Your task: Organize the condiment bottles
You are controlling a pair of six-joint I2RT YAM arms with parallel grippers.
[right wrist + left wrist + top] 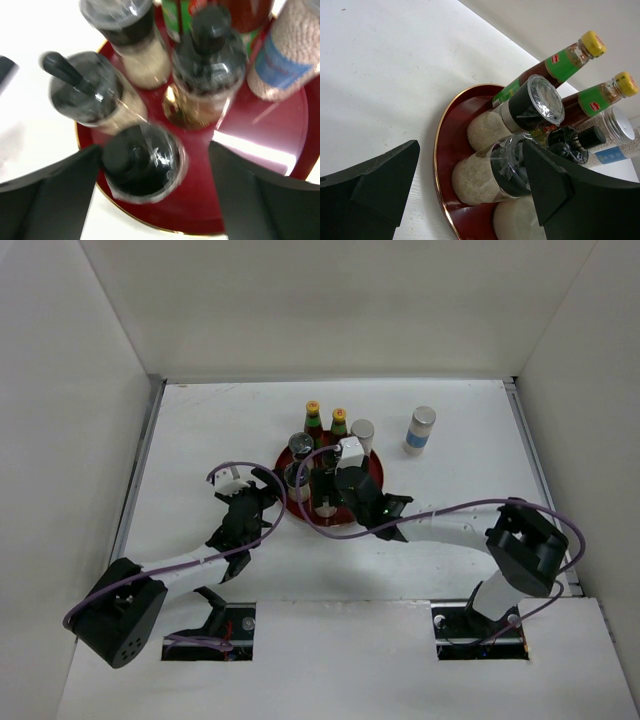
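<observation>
The second shaker (419, 430) stands off the tray (377, 462), outward and to the gripper's right in the top view, so my right gripper will rise, cross and lower around it.
A round red tray (377, 462) holds two yellow-capped sauce bottles (313, 421), one blue-banded shaker (362, 433) and several short dark-lidded jars (299, 448). A second shaker (421, 430) stands on the table to the tray's right. My right gripper (325, 498) hangs open over the tray's near side. In the right wrist view (155, 150) its jaws stand either side of the nearest jar (142, 162), which sits closer to the left finger. My left gripper (255, 502) is open and empty just left of the tray. In its wrist view (470, 145) the jars (485, 175) lie ahead.
White walls close in the table on the left, back and right. The tray's gold centre emblem (177, 102) shows between the jars. The sauce bottles (560, 62) and shaker (615, 130) stand behind the jars. The right arm's purple cable (470, 505) loops over the table.
</observation>
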